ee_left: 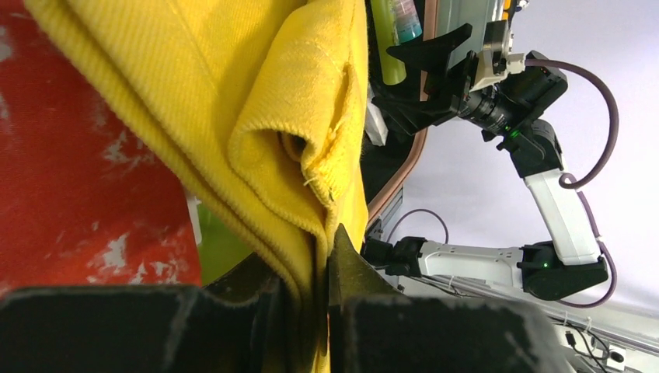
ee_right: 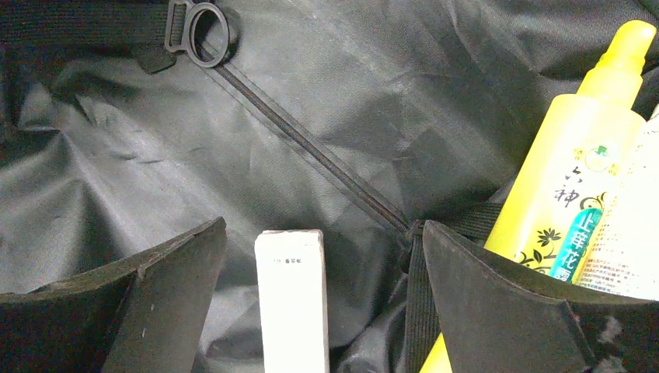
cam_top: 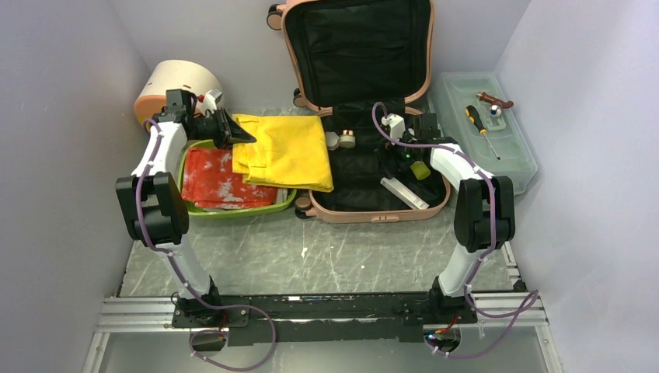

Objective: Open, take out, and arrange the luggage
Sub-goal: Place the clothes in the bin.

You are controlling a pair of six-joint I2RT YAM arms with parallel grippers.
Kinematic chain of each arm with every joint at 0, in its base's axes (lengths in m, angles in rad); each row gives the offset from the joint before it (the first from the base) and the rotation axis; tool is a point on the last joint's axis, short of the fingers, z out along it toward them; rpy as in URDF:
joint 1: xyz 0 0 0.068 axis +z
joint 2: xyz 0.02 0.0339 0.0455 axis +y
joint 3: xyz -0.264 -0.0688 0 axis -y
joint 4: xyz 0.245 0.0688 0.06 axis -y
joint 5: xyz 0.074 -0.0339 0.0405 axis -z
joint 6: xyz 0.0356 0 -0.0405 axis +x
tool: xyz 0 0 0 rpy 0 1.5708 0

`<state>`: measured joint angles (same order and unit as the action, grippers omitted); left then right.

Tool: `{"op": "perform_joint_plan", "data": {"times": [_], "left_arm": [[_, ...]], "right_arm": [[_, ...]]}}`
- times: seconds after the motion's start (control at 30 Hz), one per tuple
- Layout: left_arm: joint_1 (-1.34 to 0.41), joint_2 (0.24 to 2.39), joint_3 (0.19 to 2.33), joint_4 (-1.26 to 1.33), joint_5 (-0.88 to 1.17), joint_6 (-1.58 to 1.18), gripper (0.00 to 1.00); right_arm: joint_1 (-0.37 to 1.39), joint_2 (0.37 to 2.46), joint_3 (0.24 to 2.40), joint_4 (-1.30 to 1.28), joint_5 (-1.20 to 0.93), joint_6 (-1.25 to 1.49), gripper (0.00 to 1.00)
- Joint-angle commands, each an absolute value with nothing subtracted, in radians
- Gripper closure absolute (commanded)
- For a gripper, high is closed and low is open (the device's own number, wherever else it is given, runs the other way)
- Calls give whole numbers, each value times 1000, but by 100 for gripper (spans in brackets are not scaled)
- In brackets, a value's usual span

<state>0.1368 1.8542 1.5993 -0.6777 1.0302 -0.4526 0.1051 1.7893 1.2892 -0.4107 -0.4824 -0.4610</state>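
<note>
Next, I pull my left gripper left in the top view, over the red cloth in the green tray, because the yellow cloth overhangs the luggage's rim.
The salmon-pink luggage lies open on the table, its lid propped up against the back wall. A yellow cloth drapes from the green tray across the luggage's left rim. My left gripper is shut on this cloth's edge; the left wrist view shows the yellow cloth pinched between the left gripper's jaws. My right gripper hovers inside the case, open. In the right wrist view the right gripper straddles a white box without touching it. A yellow bottle lies to the right.
A green tray holding a red cloth sits left of the case. A cream round box stands at the back left. A translucent toolbox with screwdrivers is on the right. Two small jars rest inside the case.
</note>
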Motion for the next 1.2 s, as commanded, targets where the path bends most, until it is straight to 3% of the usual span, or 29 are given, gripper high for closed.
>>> {"op": "perform_joint_plan", "data": {"times": [0.0, 0.37, 0.63, 0.87, 1.17], "left_arm": [[178, 1882, 1705, -886, 1048, -267, 100], [226, 1966, 1736, -1067, 940, -80, 100], [274, 1951, 1729, -990, 895, -32, 100], [278, 1986, 1789, -1108, 898, 5, 100], [297, 1825, 1724, -1030, 765, -95, 100]], "right_arm": [[101, 1746, 1292, -382, -508, -461, 0], [101, 1737, 1285, -373, -508, -458, 0], [101, 1738, 1287, -374, -512, -455, 0], [101, 1732, 1284, -373, -511, -459, 0], [99, 1735, 1283, -373, -514, -462, 0]]}}
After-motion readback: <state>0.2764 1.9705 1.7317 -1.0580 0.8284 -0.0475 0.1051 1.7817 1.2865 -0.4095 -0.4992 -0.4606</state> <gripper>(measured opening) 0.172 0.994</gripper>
